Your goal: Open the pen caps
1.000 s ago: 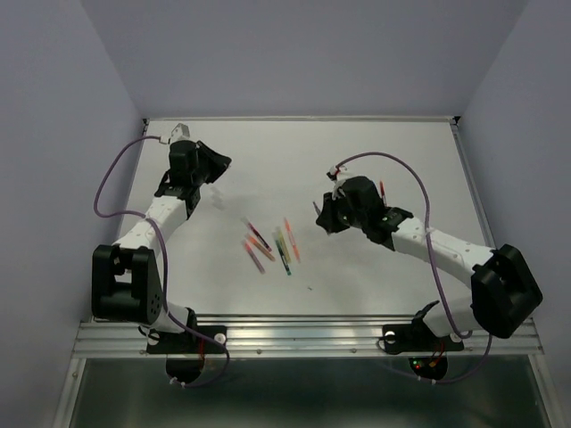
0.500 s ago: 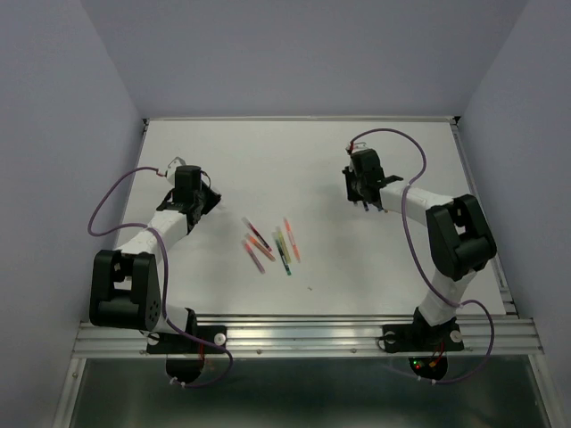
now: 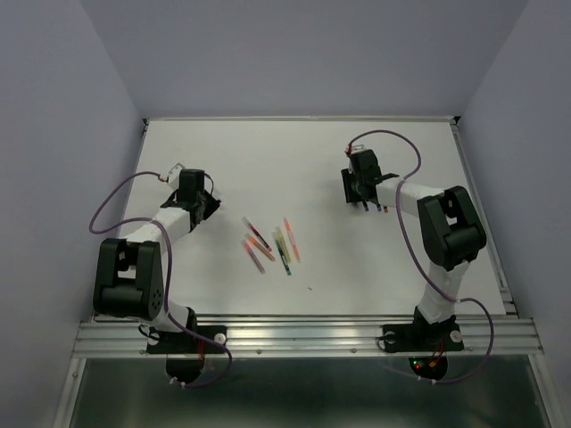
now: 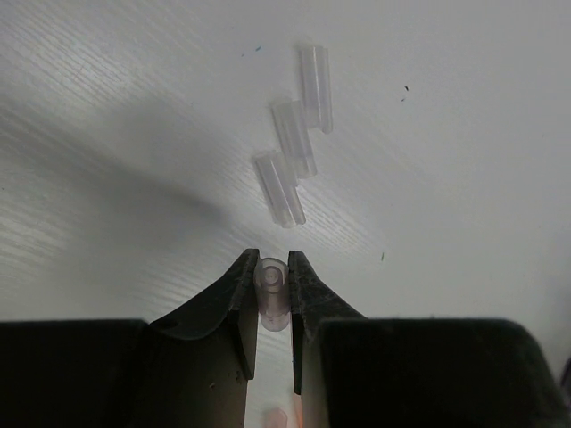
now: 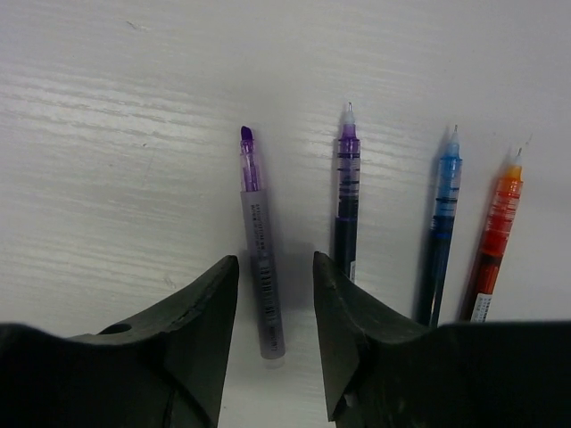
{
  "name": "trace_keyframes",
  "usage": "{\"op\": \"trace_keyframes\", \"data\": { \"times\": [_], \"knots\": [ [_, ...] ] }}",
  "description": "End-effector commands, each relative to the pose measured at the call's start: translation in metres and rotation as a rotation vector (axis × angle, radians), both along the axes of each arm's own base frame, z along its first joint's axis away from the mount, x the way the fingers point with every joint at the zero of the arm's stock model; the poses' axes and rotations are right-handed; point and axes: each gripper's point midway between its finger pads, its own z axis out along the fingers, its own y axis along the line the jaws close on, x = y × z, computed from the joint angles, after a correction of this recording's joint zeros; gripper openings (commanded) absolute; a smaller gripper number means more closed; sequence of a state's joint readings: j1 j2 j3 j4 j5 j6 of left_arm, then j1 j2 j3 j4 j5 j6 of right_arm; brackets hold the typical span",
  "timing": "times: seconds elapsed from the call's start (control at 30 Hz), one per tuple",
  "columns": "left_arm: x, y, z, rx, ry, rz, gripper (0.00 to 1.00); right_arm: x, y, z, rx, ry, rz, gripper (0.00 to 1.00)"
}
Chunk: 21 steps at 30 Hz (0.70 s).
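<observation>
I will lower my left gripper slightly to the bare tabletop (image 3: 222,211) (image 4: 266,234) beside the nearest loose cap and release its clear cap, since the row's near end is free.
My left gripper (image 4: 272,264) is shut on a clear pen cap (image 4: 272,294) and holds it just above the table, near three clear caps (image 4: 294,138) that lie loose in a slanted row. In the top view it is at the left (image 3: 193,201). My right gripper (image 5: 274,266) is open and low, its jaws either side of an uncapped purple pen (image 5: 260,250) without touching it. An uncapped dark purple pen (image 5: 346,196), a blue pen (image 5: 442,223) and an orange pen (image 5: 496,234) lie beside it. In the top view this gripper is at the back right (image 3: 361,187).
Several capped pens in pink, green and orange (image 3: 272,242) lie in a loose cluster at the table's middle. The white table (image 3: 294,152) has raised rails at its edges, and purple cables loop off both arms.
My right arm swung from the centre toward the back right and came down over the row of uncapped pens. My left gripper moved nearer and lower, to beside the loose caps.
</observation>
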<state>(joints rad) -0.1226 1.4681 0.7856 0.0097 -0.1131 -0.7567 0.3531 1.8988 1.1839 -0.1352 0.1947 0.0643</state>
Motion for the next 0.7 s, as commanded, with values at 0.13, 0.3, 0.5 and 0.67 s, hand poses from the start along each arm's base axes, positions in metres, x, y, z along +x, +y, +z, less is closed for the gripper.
{"op": "trace_keyframes", "data": {
  "times": [0.13,0.3,0.5,0.67],
  "knots": [
    [0.006,0.008,-0.006,0.036,0.032,0.039,0.02,0.010,0.011,0.047,0.075,-0.085,0.023,0.50],
    [0.012,0.009,-0.013,0.043,0.053,0.050,0.09,0.004,0.031,0.088,0.182,-0.143,0.114,0.64],
    [0.017,0.007,-0.022,0.042,0.074,0.048,0.27,-0.010,0.045,0.122,0.275,-0.185,0.181,0.82],
    [0.017,0.007,-0.025,0.043,0.082,0.048,0.35,-0.019,0.048,0.132,0.312,-0.196,0.196,0.91]
  ]
}}
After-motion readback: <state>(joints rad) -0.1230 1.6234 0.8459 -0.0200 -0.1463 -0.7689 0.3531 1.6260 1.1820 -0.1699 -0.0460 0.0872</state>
